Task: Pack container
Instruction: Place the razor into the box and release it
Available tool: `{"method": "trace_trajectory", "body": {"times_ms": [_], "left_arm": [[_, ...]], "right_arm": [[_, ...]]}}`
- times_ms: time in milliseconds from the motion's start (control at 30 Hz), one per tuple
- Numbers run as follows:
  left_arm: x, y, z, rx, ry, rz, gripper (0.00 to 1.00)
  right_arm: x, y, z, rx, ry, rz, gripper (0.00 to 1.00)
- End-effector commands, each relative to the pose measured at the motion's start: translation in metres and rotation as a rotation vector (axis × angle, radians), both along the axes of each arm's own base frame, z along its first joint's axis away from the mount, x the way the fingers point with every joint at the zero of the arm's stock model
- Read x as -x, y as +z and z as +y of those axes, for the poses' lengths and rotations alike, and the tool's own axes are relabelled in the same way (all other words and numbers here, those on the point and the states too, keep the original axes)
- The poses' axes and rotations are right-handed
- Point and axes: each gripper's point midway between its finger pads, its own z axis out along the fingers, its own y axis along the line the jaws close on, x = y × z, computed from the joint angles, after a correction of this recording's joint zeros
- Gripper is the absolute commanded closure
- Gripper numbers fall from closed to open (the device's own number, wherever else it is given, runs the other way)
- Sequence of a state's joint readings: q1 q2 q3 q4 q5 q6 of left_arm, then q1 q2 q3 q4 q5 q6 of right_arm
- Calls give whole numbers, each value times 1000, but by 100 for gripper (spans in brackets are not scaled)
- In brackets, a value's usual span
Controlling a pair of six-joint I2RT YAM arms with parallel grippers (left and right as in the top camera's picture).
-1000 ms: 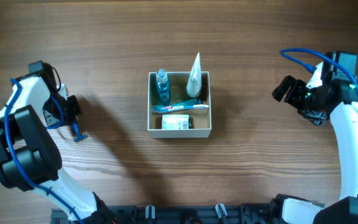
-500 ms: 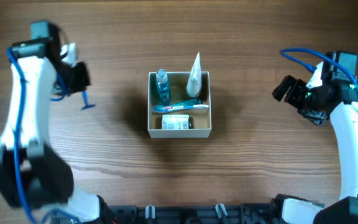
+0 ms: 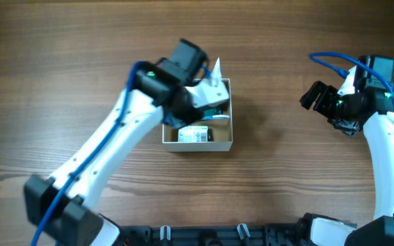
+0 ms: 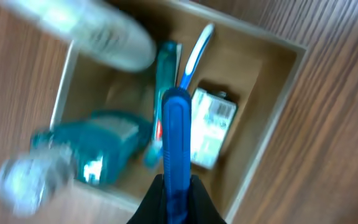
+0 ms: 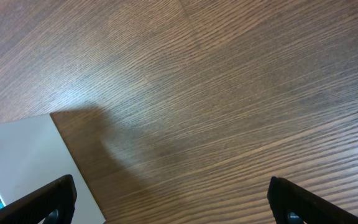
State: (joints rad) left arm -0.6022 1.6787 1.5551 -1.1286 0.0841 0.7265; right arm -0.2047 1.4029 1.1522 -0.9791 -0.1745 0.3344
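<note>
Next, my left gripper moves down toward the teal bottle (image 4: 98,152) and labelled box and opens, since the slim blue handle (image 4: 176,137) already points over the container's inside.
The container (image 3: 198,145) is a square white-walled box with a tan inside, at the table's middle. It holds a white tube (image 3: 215,78), a small labelled box (image 3: 195,134), a teal bottle (image 4: 98,152) and a blue-and-white toothbrush (image 4: 194,53). My left gripper (image 3: 181,113) hovers over the container's left half. In the left wrist view it (image 4: 176,199) is shut on a slim blue handle (image 4: 176,137) that points over the container's inside (image 4: 253,93). My right gripper (image 3: 318,96) is open and empty, far right of the container; its wrist view (image 5: 169,202) shows the container's white wall (image 5: 23,155).
The left arm's white links (image 3: 108,157) stretch from the front left across the table to the container. The right arm (image 3: 388,150) stands along the right edge. Bare wood table (image 3: 286,178) lies all round the container.
My left arm has swung fast from the far left of the table to above the container, carrying the blue handle with it. The right arm has not moved.
</note>
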Motion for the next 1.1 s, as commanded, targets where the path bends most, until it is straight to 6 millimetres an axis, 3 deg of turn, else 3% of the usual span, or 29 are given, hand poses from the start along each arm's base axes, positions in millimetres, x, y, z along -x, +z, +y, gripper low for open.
{"method": "trace_trajectory", "body": {"times_ms": [0, 167, 233, 300, 333, 367, 400, 433, 467, 600, 800, 933, 1067], "left_arm": [[-11, -14, -15, -1, -98, -23, 96], [-17, -36, -18, -22, -89, 16, 96], [-16, -42, -17, -32, -84, 33, 88], [-14, -46, -16, -41, -81, 50, 88], [-13, -46, -15, -45, -81, 56, 83], [-12, -46, -14, -47, -81, 59, 42], [-11, -46, -14, -49, -81, 63, 37], [-8, -47, -12, -58, -82, 75, 23], [-6, -47, -10, -63, -81, 82, 0], [-9, -38, 0, -77, 59, 65, 0], [-24, 19, 29, -13, 345, -97, 0], [-52, 47, 90, 43, 691, -184, 0], [-73, 48, 147, 114, 996, -171, 0]], "right_arm": [[0, -3, -2, 13, 8, 5, 0], [0, -3, -2, 14, 12, 5, 0], [1, -3, -2, 14, 12, 6, 0], [1, -3, -2, 14, 12, 7, 0], [1, -3, -2, 14, 13, 7, 0], [1, -3, -2, 14, 13, 7, 0], [1, -3, -2, 14, 13, 8, 0], [1, -3, -2, 14, 13, 8, 0], [1, -3, -2, 14, 14, 8, 0], [1, -3, -2, 23, 36, 4, 0], [-5, -1, -1, 58, 134, -30, 0], [-19, 16, 20, 82, 286, -102, 0], [-40, 51, 42, 149, 365, -201, 0]]}}
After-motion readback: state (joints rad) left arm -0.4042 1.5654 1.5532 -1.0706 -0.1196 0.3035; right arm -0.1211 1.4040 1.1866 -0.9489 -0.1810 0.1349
